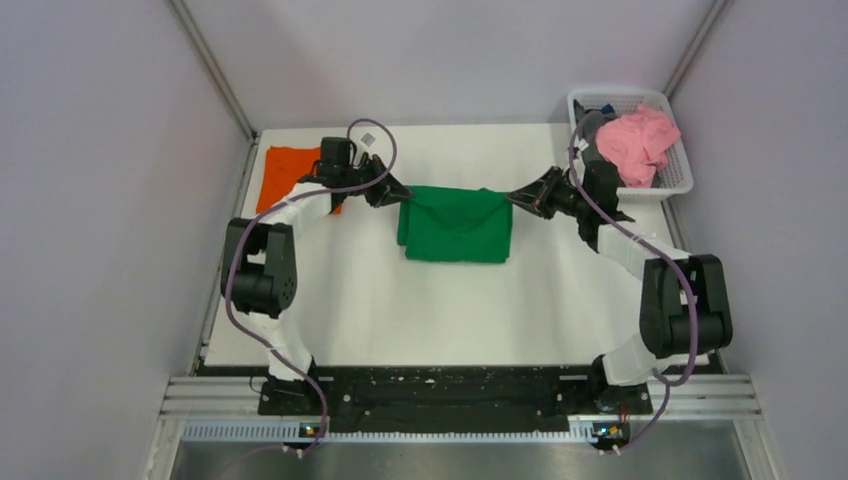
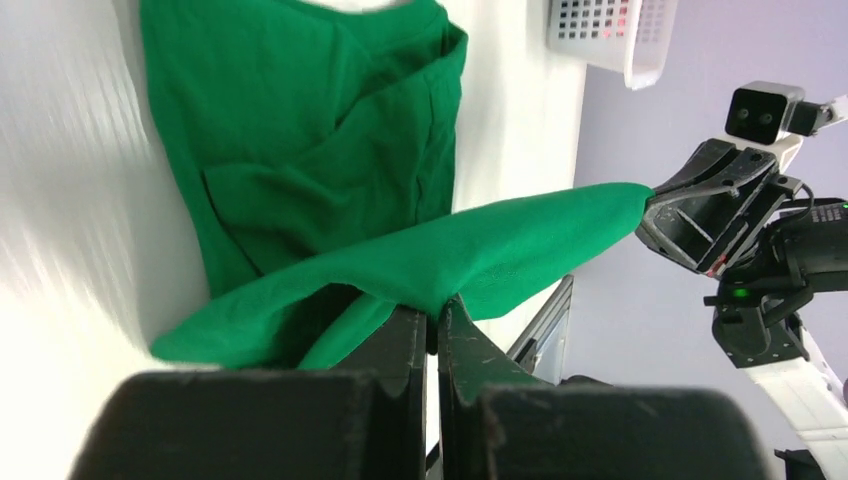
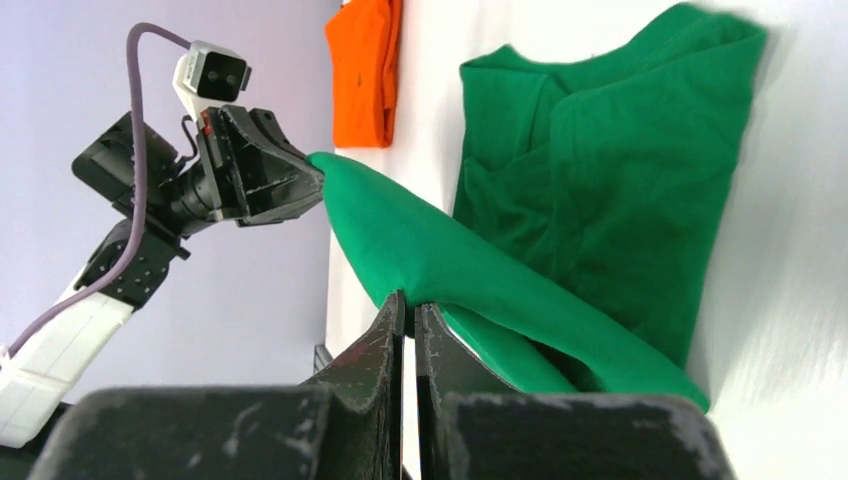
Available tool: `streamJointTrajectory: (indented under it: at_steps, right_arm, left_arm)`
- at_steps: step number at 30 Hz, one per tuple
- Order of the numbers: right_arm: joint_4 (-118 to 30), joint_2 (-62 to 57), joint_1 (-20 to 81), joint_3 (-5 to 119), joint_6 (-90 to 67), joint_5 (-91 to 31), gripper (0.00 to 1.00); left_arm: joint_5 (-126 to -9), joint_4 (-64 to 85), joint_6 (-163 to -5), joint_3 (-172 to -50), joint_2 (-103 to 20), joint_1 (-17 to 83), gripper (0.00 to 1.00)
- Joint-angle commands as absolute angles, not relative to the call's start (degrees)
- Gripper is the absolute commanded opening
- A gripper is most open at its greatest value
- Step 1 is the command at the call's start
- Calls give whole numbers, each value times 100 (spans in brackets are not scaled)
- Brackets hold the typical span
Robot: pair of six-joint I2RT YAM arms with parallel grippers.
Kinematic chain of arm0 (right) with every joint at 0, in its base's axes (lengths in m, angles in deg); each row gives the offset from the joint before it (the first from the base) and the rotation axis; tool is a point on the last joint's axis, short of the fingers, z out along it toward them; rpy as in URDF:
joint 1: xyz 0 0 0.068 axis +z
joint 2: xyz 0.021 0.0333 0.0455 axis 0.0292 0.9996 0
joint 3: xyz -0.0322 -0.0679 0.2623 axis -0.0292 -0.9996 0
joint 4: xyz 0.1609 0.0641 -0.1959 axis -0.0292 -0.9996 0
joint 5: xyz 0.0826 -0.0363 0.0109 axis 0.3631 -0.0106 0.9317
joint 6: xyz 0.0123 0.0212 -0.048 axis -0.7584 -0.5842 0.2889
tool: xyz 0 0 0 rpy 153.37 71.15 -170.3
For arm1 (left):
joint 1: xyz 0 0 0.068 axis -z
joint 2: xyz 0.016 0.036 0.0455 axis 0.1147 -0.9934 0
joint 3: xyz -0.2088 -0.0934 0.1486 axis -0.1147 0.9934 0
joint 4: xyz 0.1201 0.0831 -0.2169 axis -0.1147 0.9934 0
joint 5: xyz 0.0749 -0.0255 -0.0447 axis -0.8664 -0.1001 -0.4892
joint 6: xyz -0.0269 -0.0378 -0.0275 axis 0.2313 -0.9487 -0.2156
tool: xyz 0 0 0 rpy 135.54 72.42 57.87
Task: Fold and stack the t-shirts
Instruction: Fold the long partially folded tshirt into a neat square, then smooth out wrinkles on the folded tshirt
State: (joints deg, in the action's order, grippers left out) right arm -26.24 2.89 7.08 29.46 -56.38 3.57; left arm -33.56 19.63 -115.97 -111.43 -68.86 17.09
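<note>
The pinched edge of the green t-shirt hangs above the lower layer, so next my left gripper will go outward and down to the lower layer's far corner and release the shirt.
The green t-shirt lies partly folded in the middle of the table. Its far edge is lifted and stretched taut between both grippers. My left gripper is shut on the shirt's left corner; in the left wrist view the left gripper pinches the green t-shirt. My right gripper is shut on the right corner, and the right wrist view shows that gripper pinching the green t-shirt. The orange t-shirt lies folded flat at the far left, also seen as the orange t-shirt.
A white basket at the far right corner holds pink cloth and something dark. The basket also shows in the left wrist view. Walls enclose the table on three sides.
</note>
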Motion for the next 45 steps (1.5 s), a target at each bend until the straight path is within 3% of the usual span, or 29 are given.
streamJointTrajectory:
  at_steps: [1, 10, 14, 15, 18, 23, 27, 34, 38, 45]
  right_arm:
    - [-1895, 884, 488, 3439, -5732, 398, 0]
    - [-1702, 2998, 334, 4785, -5489, 243, 0]
    - [-1840, 3791, 328, 5525, -5304, -35, 0]
    - [-1944, 3941, 331, 5725, -5230, -105, 5]
    - [-2480, 4217, 334, 6365, -4796, -326, 42]
    - [-3451, 3726, 502, 6509, -3768, -721, 81]
    - [-3741, 3045, 665, 6035, -3589, -1037, 98]
    - [-3554, 2100, 1479, 4838, -3972, -567, 99]
    - [-2715, 2123, 1810, 4337, -4455, -163, 99]
    - [-2995, 2530, 1867, 3996, -4122, -493, 99]
  left_arm:
    - [-2864, 1657, -11538, -11978, -7567, 1487, 0]
    - [-3107, 2320, -11411, -13948, -9390, 1381, 0]
    - [-3344, 2547, -11438, -14720, -10149, 1369, 31]
    - [-3388, 2598, -11444, -14948, -10291, 1363, 37]
    - [-3385, 2788, -11535, -15527, -10552, 1363, 55]
    - [-3895, 2840, -11353, -15131, -9862, 1495, 90]
    - [-4832, 3321, -10880, -14688, -9167, 1758, 92]
    - [-4700, 3111, -10868, -14447, -9059, 2213, 99]
    - [-4538, 2881, -11337, -14775, -9724, 2250, 99]
    - [-4659, 2651, -11773, -15195, -10651, 2230, 99]
